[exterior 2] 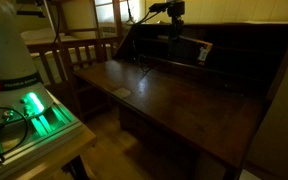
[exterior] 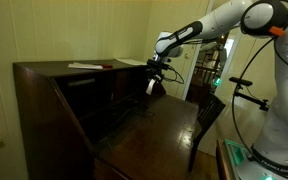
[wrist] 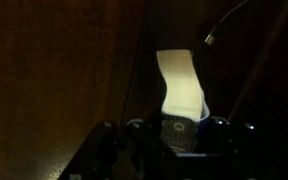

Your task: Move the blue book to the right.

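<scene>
My gripper moves outward and slightly down next and releases the blue book over the empty part of the desk leaf by the desk's back compartments.
My gripper hangs in front of the upper part of a dark wooden writing desk, above its open leaf. It is shut on the blue book. In the wrist view the book shows its pale page edges, with a thin blue cover edge low on its right side. In an exterior view the book is a small pale patch under the fingers. In the other exterior view the gripper is at the desk's back compartments. The room is dimly lit.
A flat white sheet and a small reddish object lie on the desk top. A wooden chair stands beside the desk. A green-lit stand is near the robot base.
</scene>
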### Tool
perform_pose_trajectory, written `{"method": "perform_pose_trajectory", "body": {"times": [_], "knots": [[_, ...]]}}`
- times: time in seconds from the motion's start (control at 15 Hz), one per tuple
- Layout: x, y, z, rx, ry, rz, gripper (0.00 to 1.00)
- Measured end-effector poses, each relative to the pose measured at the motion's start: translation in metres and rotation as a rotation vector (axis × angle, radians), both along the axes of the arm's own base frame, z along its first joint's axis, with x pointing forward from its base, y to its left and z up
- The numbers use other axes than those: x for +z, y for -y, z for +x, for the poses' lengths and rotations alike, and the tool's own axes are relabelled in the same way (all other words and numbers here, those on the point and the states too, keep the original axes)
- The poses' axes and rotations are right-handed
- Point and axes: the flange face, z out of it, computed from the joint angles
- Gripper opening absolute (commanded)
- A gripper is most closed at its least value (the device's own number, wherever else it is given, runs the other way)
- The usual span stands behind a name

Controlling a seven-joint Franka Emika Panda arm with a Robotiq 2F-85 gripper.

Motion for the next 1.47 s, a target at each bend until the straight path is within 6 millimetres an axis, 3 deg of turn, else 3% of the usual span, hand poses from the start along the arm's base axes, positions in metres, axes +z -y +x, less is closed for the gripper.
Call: {"method": "perform_pose_trajectory", "body": {"times": [0.27,0.53,0.87,1.47], "knots": [[-0.017,0.035,0.030,-0.024,-0.012,-0.047,0.08],[-0.015,0.050,0.061,-0.037,0.007,-0.102,0.08],[-0.013,0.048,0.083,-0.058,0.015,-0.113,0.08],[-0.056,0.024,0.107,-0.014,-0.047,-0.116,0.08]]}}
